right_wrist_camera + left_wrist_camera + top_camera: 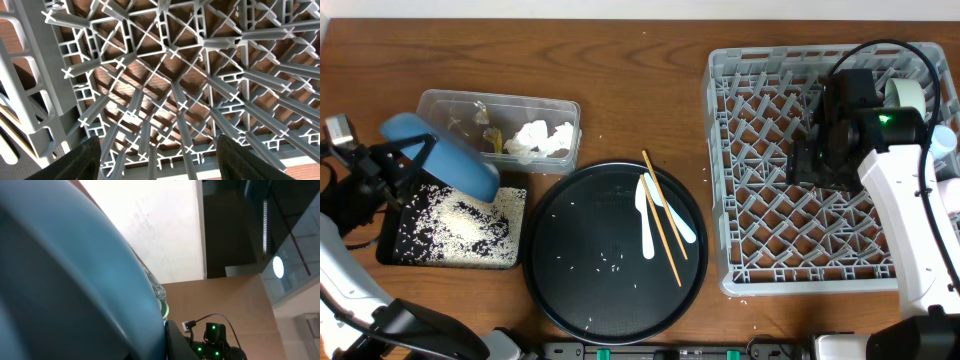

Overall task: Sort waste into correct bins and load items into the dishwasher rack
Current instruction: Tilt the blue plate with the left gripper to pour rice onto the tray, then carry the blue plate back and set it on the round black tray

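Observation:
My left gripper is to swing over the round black tray next, turn the bowl upright, lower it there and let go, because the bowl's rice is in the rectangular tray [390, 245].
My left gripper [408, 160] is shut on the rim of the light-blue bowl [445, 160], holding it tilted over the shallow black rectangular tray [390, 245], which holds white rice [460, 225]. The bowl fills the left part of the left wrist view [65, 280]. The clear tub [430, 105] holds crumpled napkins [542, 138] and wrappers. My right gripper [820, 160] is open and empty above the dishwasher rack [770, 250], with only the lattice [170, 75] between its fingers [162, 165]. Two white spoons [646, 220] and chopsticks [662, 215] lie on the round black tray [570, 270].
A pale-green bowl [908, 95] and a pale-blue cup [946, 140] stand at the rack's far right. A few loose rice grains [610, 262] lie scattered on the round tray. The right arm's white link [910, 220] crosses the rack's right side.

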